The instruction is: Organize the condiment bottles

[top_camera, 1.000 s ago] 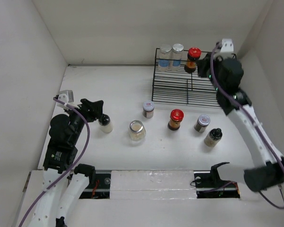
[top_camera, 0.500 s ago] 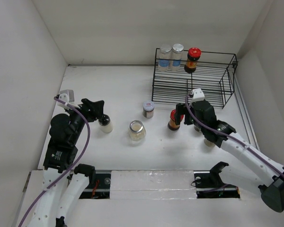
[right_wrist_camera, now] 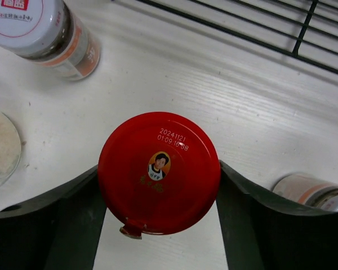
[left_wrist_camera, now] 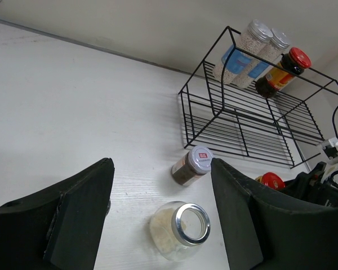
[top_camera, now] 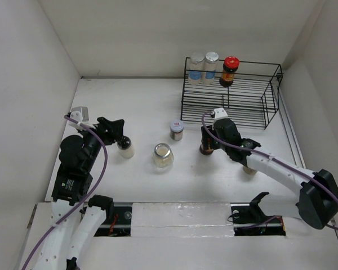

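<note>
I will next lift the jar in my right gripper up and outward to the empty top-shelf spot beside the red-capped bottle (top_camera: pixel 230 70) and release it. That spot is above and outward.
A red-capped dark jar (right_wrist_camera: pixel 159 171) stands on the table with my right gripper (right_wrist_camera: pixel 159 169) shut on it, a finger against each side of the cap. From above, that gripper (top_camera: pixel 208 140) hides the cap. My left gripper (left_wrist_camera: pixel 162 169) is open with nothing between its fingers, and it hovers (top_camera: pixel 115 130) by a black-capped white bottle (top_camera: pixel 125 148). A silver-lidded glass jar (left_wrist_camera: pixel 180 230) stands upright mid-table. A white-lidded spice jar (left_wrist_camera: pixel 191 166) stands beyond it. Two blue-labelled jars (top_camera: pixel 204 67) and a red-capped bottle (top_camera: pixel 230 70) sit on the rack's top shelf.
The black wire rack (top_camera: pixel 231 101) stands at the back right, its lower shelf bare. Another spice jar (right_wrist_camera: pixel 312 191) stands right of the held jar, and a bottle (top_camera: pixel 249 167) is partly hidden under my right arm. White walls enclose the table on three sides.
My right arm came down from the rack's top shelf to the table, opened wide, and closed around the red cap. The left arm has not moved.
</note>
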Controlling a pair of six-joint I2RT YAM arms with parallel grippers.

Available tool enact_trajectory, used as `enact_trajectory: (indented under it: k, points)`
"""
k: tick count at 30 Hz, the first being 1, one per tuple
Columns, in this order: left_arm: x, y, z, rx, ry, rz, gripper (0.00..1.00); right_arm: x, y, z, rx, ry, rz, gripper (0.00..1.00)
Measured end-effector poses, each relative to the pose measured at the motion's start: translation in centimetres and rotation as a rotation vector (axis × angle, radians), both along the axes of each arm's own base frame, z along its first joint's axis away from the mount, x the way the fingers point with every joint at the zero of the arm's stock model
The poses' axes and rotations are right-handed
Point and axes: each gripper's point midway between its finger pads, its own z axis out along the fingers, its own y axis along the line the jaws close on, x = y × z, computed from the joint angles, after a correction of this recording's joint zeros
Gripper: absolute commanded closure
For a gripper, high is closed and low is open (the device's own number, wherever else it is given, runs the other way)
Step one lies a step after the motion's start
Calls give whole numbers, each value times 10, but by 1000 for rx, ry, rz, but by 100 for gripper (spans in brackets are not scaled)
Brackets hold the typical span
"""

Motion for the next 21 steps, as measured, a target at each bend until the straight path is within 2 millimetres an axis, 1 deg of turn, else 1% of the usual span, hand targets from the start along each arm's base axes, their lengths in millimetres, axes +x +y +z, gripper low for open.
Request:
enact_trajectory:
  k: [1,2,3,7,9,10,11,12,14,15,16,17,18,20,21]
  points:
    - [0,0,0,0,0,0,35,2,0,1,-2,-9,-5,38]
    - [0,0,0,0,1,0,35,4,0,2,-3,-19,-9,47]
    - [0,0,0,0,1,0,35,5,-1,3,-5,-25,-9,59]
    - [0,0,0,0,1,-1,35,3,-3,6,-12,-27,-7,59]
    - [0,0,0,0,2,-1,35,-3,-7,18,-4,-44,-4,60]
    - [0,0,0,0,2,-1,35,-5,-8,32,7,-67,-1,60]
    - [0,0,0,0,2,-1,35,-5,-10,49,23,-99,-1,60]
    - [0,0,0,0,2,-1,35,-4,-12,71,48,-141,-2,60]
    - [0,-1,0,0,2,-3,35,6,-16,124,115,-245,-21,60]
    - [0,-1,0,0,2,-4,35,14,-21,155,150,-304,-37,60]
    - [0,-1,0,0,1,-5,35,24,-29,184,182,-363,-65,60]
    - [0,-1,0,0,2,-5,35,32,-39,208,202,-413,-95,60]
    - [0,-1,0,0,2,-5,35,41,-52,235,214,-469,-136,60]
    - [0,-1,0,0,1,-7,35,57,-77,271,222,-549,-210,62]
    - [0,-1,0,0,2,-8,35,69,-90,287,218,-577,-247,62]
